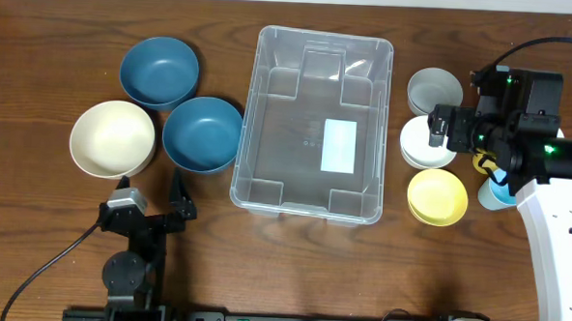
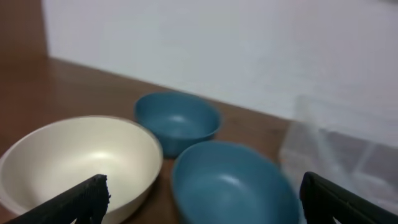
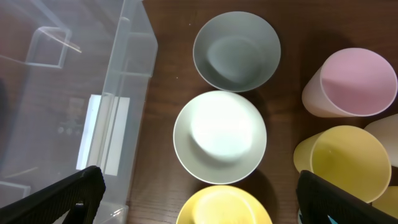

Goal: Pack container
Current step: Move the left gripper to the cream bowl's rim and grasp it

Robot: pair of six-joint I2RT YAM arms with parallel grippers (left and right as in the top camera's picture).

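Observation:
I need to lift my left gripper outward, tip it down and lower it onto the cream bowl's rim farthest from the container [image 2: 4,167], because bare table leaves room there.
The clear container [image 1: 268,131] stands empty in the middle of the table, with a white label on its base. It also shows in the right wrist view [image 3: 62,93] and the left wrist view [image 2: 348,149]. My left gripper [image 1: 152,189] is open and empty, low near the front edge, facing a cream bowl [image 2: 81,155] and a blue bowl [image 2: 233,183]. My right gripper [image 1: 440,129] is open and empty, hovering above a white bowl [image 3: 219,137] just right of the container.
Left of the container are a dark blue bowl [image 1: 159,71], a blue bowl [image 1: 202,133] and a cream bowl [image 1: 113,138]. To the right are a grey bowl [image 1: 434,90], a yellow bowl [image 1: 437,196], a pink cup [image 3: 354,81] and a yellow cup [image 3: 342,162].

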